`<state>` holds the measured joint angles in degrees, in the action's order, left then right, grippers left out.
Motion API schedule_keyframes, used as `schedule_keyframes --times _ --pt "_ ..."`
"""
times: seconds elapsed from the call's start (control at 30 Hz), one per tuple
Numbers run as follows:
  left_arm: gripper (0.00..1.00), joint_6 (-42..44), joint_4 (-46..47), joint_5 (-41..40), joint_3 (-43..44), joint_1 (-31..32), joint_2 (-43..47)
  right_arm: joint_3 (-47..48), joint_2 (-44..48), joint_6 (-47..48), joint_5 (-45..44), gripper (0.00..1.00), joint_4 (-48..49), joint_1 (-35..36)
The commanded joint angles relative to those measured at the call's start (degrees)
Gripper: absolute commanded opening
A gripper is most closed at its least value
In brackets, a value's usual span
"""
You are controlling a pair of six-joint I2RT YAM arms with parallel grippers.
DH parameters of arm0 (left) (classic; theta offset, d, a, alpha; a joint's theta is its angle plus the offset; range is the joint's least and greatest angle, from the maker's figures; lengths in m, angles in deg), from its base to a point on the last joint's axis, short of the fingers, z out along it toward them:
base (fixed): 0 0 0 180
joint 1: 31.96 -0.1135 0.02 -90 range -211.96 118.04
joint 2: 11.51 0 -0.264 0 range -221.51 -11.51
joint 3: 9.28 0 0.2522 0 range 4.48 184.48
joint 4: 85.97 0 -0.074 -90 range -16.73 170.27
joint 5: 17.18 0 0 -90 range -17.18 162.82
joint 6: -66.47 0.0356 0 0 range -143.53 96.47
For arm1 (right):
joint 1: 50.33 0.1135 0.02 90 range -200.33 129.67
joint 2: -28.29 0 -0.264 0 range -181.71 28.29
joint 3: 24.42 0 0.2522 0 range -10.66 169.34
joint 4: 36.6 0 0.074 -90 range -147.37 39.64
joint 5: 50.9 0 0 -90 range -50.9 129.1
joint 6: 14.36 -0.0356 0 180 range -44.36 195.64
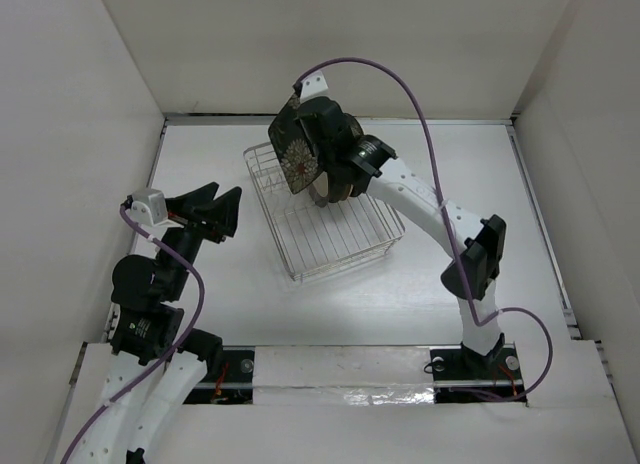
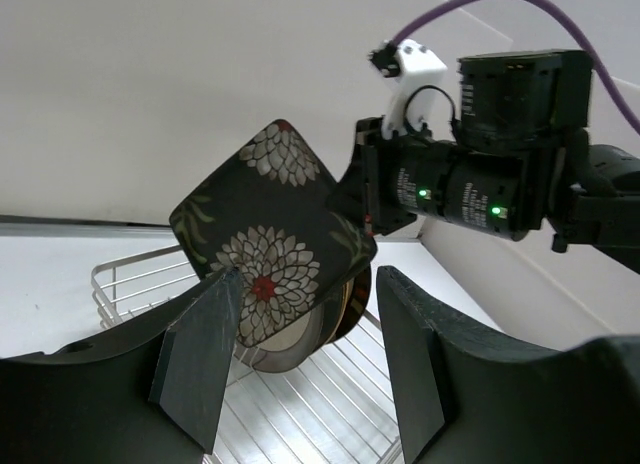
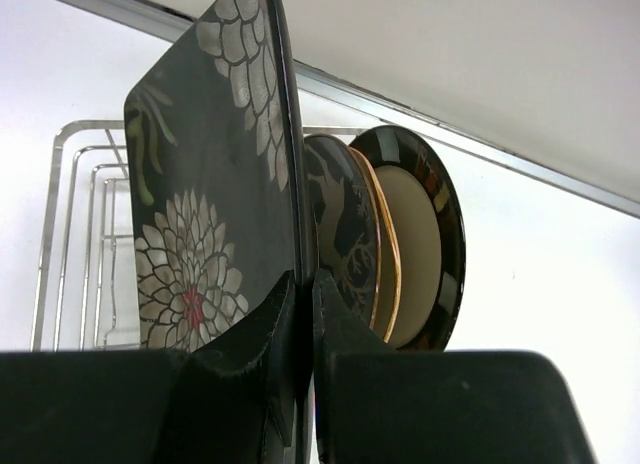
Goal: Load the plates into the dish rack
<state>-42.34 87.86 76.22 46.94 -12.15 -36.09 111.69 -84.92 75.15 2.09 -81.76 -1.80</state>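
The rack's wires stand bare beside the upright plates, so next I will move my right gripper down and toward the left in the top view, setting the dark grey plate among them.
My right gripper (image 1: 308, 154) (image 3: 305, 284) is shut on the edge of a dark grey plate with white floral motifs (image 1: 293, 144) (image 3: 210, 214) (image 2: 268, 239). It holds the plate on edge above the far end of the silver wire dish rack (image 1: 335, 234) (image 2: 130, 284) (image 3: 75, 214). Behind it, several plates stand upright in the rack: a dark patterned one (image 3: 345, 229), a gold-edged one, and a black-rimmed one (image 3: 425, 239). My left gripper (image 1: 222, 212) (image 2: 305, 354) is open and empty, left of the rack.
White walls enclose the table on three sides. The rack sits slanted near the table's middle, its near half holding no plates (image 1: 330, 246). The right arm (image 1: 440, 214) reaches over the rack's right side.
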Motion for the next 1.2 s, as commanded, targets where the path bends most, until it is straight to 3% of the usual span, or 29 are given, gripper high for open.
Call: schedule_keyframes --times 0.0,0.33,0.97,1.17 --pt "0.53 0.26 3.3 2.13 -0.53 0.23 0.23 7.63 -1.65 2.77 -6.31 0.0 2.14 1.56" --pt "0.54 0.09 3.57 1.52 -1.32 0.23 0.67 14.5 -8.96 3.57 -9.21 0.0 -2.7 1.56" --pt "0.55 0.09 3.13 0.91 -1.15 0.23 0.41 11.78 -16.87 2.34 -10.53 0.0 0.45 8.42" --pt "0.55 0.26 2.69 0.56 -1.15 0.23 0.06 10.9 -17.13 1.46 -10.27 0.29 3.01 9.65"
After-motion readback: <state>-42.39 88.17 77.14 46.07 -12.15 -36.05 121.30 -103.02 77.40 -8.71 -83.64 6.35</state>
